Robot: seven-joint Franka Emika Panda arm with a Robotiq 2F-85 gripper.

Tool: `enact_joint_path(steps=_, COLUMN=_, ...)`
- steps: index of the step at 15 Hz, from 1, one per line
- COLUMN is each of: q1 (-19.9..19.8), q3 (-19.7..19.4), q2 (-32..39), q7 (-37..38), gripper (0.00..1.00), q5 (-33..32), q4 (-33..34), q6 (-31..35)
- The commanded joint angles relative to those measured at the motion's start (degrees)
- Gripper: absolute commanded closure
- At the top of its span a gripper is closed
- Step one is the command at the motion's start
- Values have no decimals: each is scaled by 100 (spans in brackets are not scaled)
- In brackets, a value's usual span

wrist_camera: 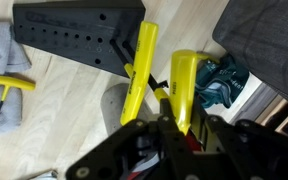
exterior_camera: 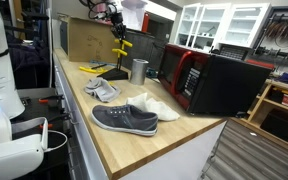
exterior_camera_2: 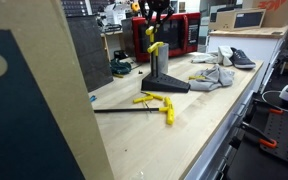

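Note:
My gripper needs to move down next, because the held handle is still higher. It needs to bring its T-wrench beside the second yellow handle (exterior_camera_2: 155,48) (wrist_camera: 140,72) on the black stand and let go of it.
A black tool stand (exterior_camera: 115,71) stands on the wooden bench, also in an exterior view (exterior_camera_2: 165,76) and the wrist view (wrist_camera: 79,35). Yellow-handled T-wrenches hang at its top. My gripper (wrist_camera: 169,118) is shut on one yellow handle (wrist_camera: 182,85); a second yellow handle (wrist_camera: 140,68) lies just beside it, on the stand. In both exterior views the gripper (exterior_camera: 114,18) (exterior_camera_2: 156,10) is at the top of the stand, with a yellow handle in it.
More yellow T-wrenches (exterior_camera_2: 156,102) (exterior_camera: 92,69) lie on the bench. A metal cup (exterior_camera: 138,70), a grey shoe (exterior_camera: 124,119) (exterior_camera: 104,90), a crumpled white cloth (exterior_camera: 156,103), a red-and-black microwave (exterior_camera: 209,80) and a cardboard box (exterior_camera: 89,38) stand around.

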Motion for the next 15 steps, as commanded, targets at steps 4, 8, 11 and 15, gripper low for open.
enact_joint_path(steps=4, q1=-140, q3=19, q2=-189, q7=71, gripper=94, q5=-209, q4=-282, q6=364)
enact_joint_path(steps=8, q1=-233, q3=9, q2=-182, q7=116, gripper=94, q5=-443, q4=-413, q6=441)
enact_joint_path(steps=11, q1=-307, q3=6, q2=-160, q7=147, gripper=94, q5=-573, q4=-498, q6=554)
enact_joint_path(steps=15, q1=-362, q3=11, q2=-155, q7=237, gripper=50, q5=-595, q4=-539, q6=632)
